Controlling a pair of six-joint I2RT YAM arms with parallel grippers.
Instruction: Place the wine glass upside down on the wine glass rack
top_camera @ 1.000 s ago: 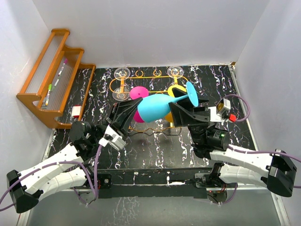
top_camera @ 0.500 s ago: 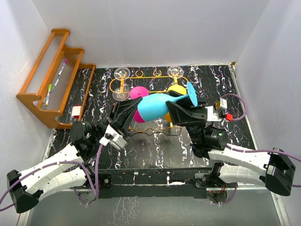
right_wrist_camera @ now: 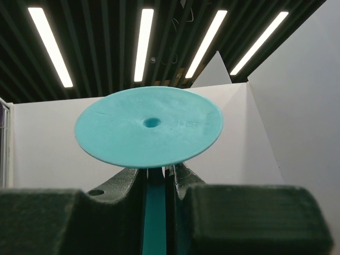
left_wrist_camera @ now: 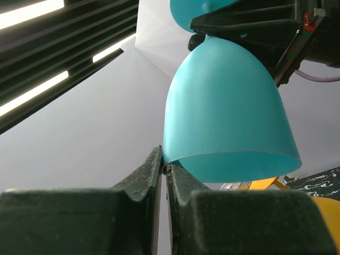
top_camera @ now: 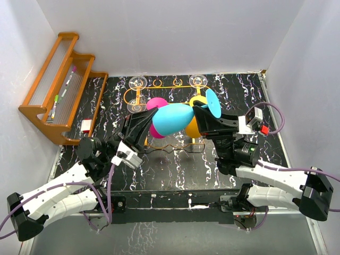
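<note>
The glass hangs sideways, so my right gripper will turn it foot-up, lower it onto the rack [top_camera: 170, 85] between the pink and yellow glasses and release it.
The teal wine glass [top_camera: 172, 118] hangs on its side above the mat, held between both arms. My left gripper [top_camera: 153, 125] is shut on the rim of its bowl [left_wrist_camera: 228, 111], the rim pinched between the fingertips of the left gripper [left_wrist_camera: 164, 166]. My right gripper [top_camera: 198, 112] is shut on the stem [right_wrist_camera: 155, 212] just under the round foot [right_wrist_camera: 149, 127]. The orange wire wine glass rack [top_camera: 170, 85] stands behind and below the glass, partly hidden by it.
Clear glasses [top_camera: 137, 82] hang upside down on the rack, and a pink glass [top_camera: 155, 104] and a yellow glass [top_camera: 193, 128] sit under the teal one. A stepped wooden shelf [top_camera: 40, 109] holding pens stands at the left, a small white block [top_camera: 86, 125] beside it. White walls enclose the mat.
My right gripper has closed onto the stem. The glass and both grippers have stayed nearly in place, with only the right gripper rising slightly.
</note>
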